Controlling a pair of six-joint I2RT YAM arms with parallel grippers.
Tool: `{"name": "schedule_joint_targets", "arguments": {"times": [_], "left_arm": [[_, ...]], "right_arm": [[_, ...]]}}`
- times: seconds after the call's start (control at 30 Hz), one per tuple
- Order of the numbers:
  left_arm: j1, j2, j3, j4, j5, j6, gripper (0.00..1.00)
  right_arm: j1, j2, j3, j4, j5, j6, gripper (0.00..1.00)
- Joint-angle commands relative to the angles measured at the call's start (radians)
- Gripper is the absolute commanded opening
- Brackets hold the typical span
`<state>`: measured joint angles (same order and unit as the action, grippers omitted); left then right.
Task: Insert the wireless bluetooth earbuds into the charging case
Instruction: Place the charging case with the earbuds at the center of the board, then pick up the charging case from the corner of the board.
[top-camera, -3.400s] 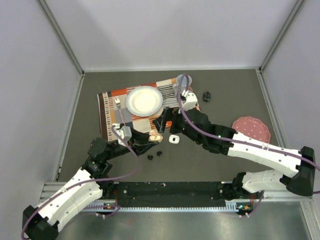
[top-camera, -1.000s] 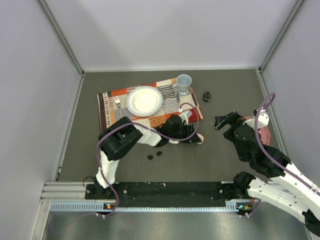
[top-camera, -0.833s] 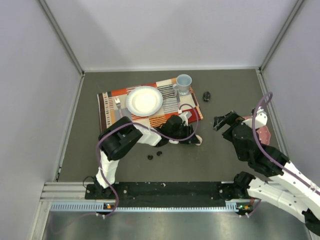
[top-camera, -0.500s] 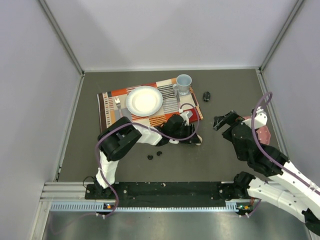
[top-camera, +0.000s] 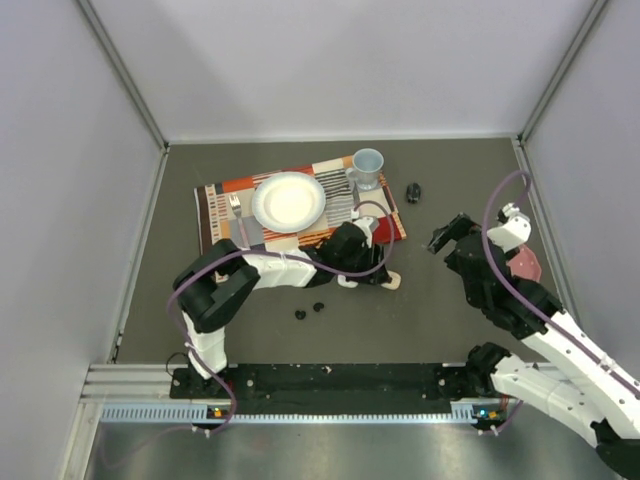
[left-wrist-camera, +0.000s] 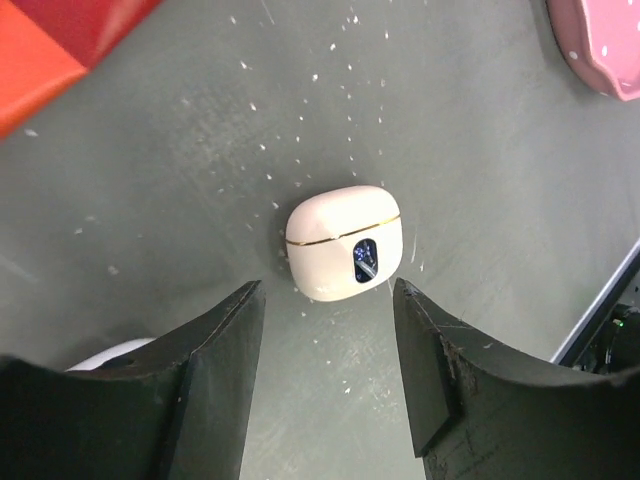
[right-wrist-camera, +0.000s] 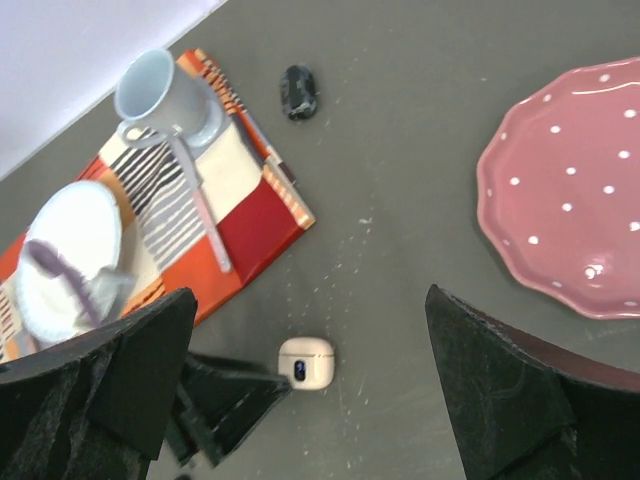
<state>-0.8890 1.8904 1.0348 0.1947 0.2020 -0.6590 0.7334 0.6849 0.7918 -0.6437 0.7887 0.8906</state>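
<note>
My right gripper will next move outward and down and close across the small black object (top-camera: 413, 193) (right-wrist-camera: 298, 92). The object is outward and below my gripper, and it has bare table on both sides.
The cream charging case (left-wrist-camera: 345, 242) lies shut on the dark table, its small dark window facing up. It sits just beyond the tips of my left gripper (left-wrist-camera: 328, 318), which is open with nothing between its fingers. From above, the case (top-camera: 392, 281) lies right of the left gripper (top-camera: 372, 270). Two black earbuds (top-camera: 300, 314) (top-camera: 319, 307) lie loose on the table nearer the arm bases. My right gripper (top-camera: 447, 236) hovers wide open and empty off to the right, well above the case (right-wrist-camera: 306, 362). No white earbuds show.
A striped placemat (top-camera: 225, 200) carries a white plate (top-camera: 288, 201), a fork (top-camera: 236, 208) and a grey mug (top-camera: 367, 167). A small black object (top-camera: 413, 191) lies right of the mat. A pink dotted plate (right-wrist-camera: 570, 200) sits at the right. A white rounded thing (left-wrist-camera: 115, 352) peeks behind my left finger.
My left gripper has opened and let go of the cream case, which now rests on the table, and the left arm has stretched lower. The right arm moved well over to the right, still open.
</note>
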Motion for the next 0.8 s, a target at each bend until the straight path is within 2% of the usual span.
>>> {"name": "schedule_joint_targets", "arguments": {"times": [0.0,0.23,0.33,0.4,0.47,0.6,0.77], "left_arm": [[0.001,-0.138,0.024,-0.098,-0.114,0.082,0.59],[0.001,-0.387,-0.025,-0.129,-0.188,0.173,0.61],[-0.001,-0.506,-0.051,-0.156,-0.193,0.205,0.61],[-0.001,-0.61,-0.088,-0.158,-0.242,0.234,0.63],[0.002,-0.687,-0.117,-0.159,-0.268,0.254,0.66],[0.002,-0.906,-0.226,-0.146,-0.335,0.295,0.75],[0.002,-1.124,-0.307,-0.22,-0.377,0.361,0.83]], "right_arm": [[-0.12,0.057,0.041,0.004,-0.127,-0.059,0.98],[-0.324,0.298,0.092,0.071,-0.344,-0.163,0.97],[-0.345,0.401,0.156,0.091,-0.349,-0.188,0.94],[-0.35,0.448,0.167,0.174,-0.342,-0.22,0.92],[-0.351,0.491,0.181,0.257,-0.355,-0.274,0.87],[-0.37,0.696,0.294,0.273,-0.361,-0.312,0.79],[-0.399,0.832,0.354,0.354,-0.418,-0.315,0.75]]}}
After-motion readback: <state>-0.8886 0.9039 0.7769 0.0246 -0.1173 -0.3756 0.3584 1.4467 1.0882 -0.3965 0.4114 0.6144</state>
